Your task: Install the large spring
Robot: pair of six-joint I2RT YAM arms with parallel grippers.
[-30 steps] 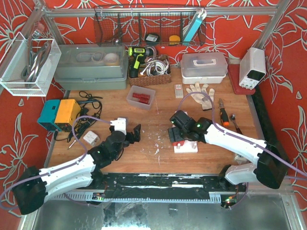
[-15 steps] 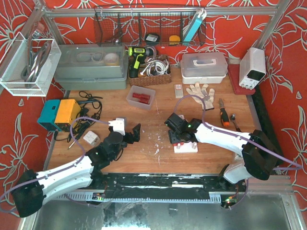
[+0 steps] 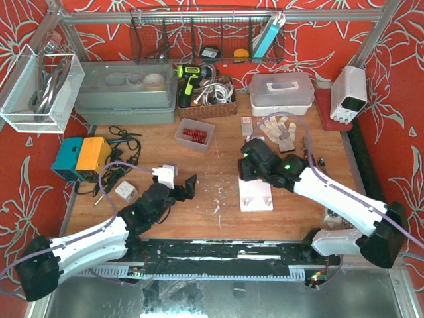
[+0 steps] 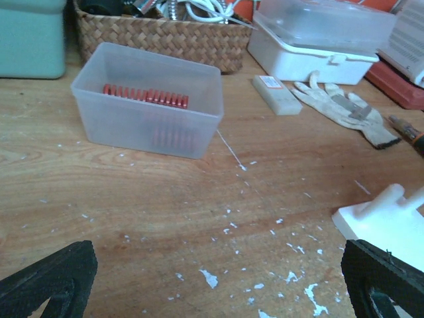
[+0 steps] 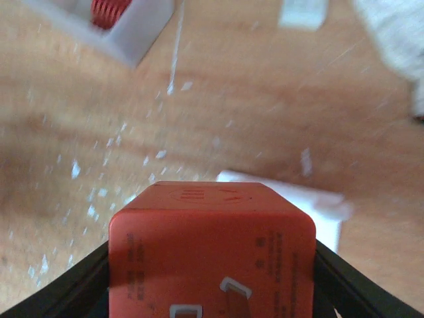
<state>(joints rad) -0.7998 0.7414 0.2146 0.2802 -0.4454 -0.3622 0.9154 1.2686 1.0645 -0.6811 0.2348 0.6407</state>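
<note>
The right gripper moves to the right in the top view and down onto wood by the glove's cuff next, to release the red-orange block (image 5: 212,252) clear of the white base plate.
Red springs (image 3: 195,136) lie in a clear plastic box (image 3: 194,135) at mid-table; it also shows in the left wrist view (image 4: 149,109) and the right wrist view (image 5: 126,30). My right gripper (image 3: 250,165) is shut on a red-orange block (image 5: 212,252), held above the table just beyond a white base plate (image 3: 256,197). The plate shows in the right wrist view (image 5: 318,199) under the block and in the left wrist view (image 4: 384,225). My left gripper (image 3: 187,185) is open and empty, low over the wood (image 4: 218,291), left of the plate.
A white glove (image 3: 278,129) and a small white bar (image 3: 246,124) lie behind the right gripper. A screwdriver (image 3: 309,159) lies to its right. A wicker basket (image 3: 205,99), white lidded box (image 3: 281,93) and grey bin (image 3: 126,93) line the back. A white adapter (image 3: 164,173) and black cables sit at the left.
My right gripper has lifted the red-orange block off the white plate and moved it back and to the right. The plate now lies bare. The left arm has barely moved.
</note>
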